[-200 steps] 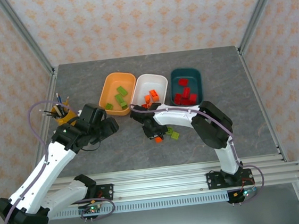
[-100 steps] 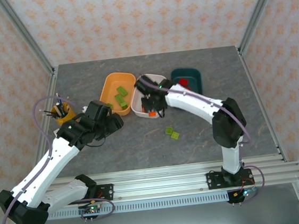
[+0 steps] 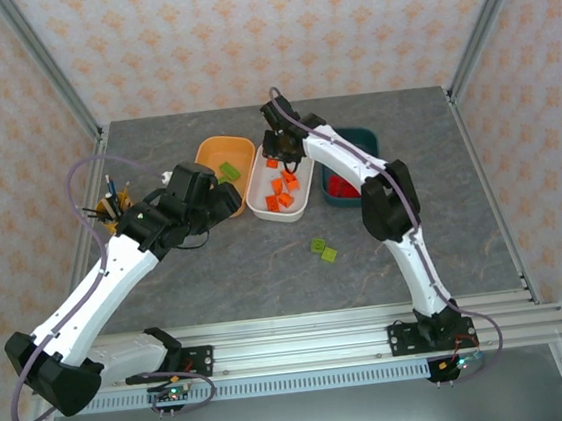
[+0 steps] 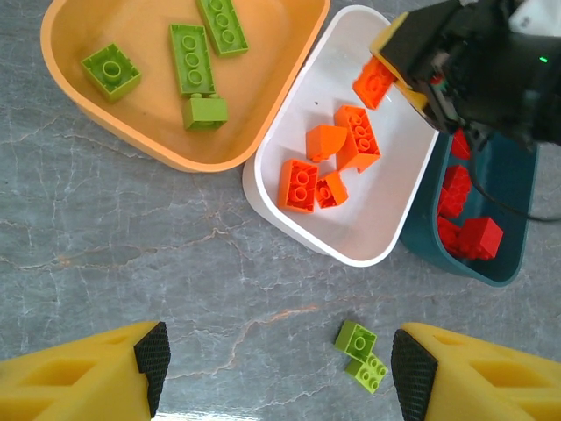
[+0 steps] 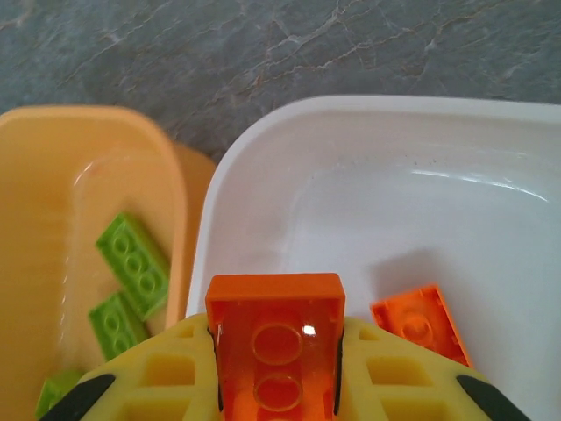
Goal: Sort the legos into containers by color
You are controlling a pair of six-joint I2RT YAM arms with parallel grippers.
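My right gripper is above the white tub's bare far end, beside other orange bricks, so it should lower there next and open to let go of the matching brick.
My right gripper hangs over the far end of the white tub, shut on an orange brick. Several orange bricks lie in that tub. The orange tub to its left holds several lime green bricks. The dark teal tub to the right holds red bricks. Two lime green bricks lie together on the grey table in front of the white tub. My left gripper hovers open above the table near the orange tub, with the green pair just inside its right finger.
A yellow pencil cup stands at the table's left edge, close to my left arm. Metal frame posts and patterned walls close in the table. My right arm reaches across the teal tub.
My right gripper has carried the orange brick from the table beside the green pair up to the far end of the white tub. My left arm has reached forward toward the tubs, still open.
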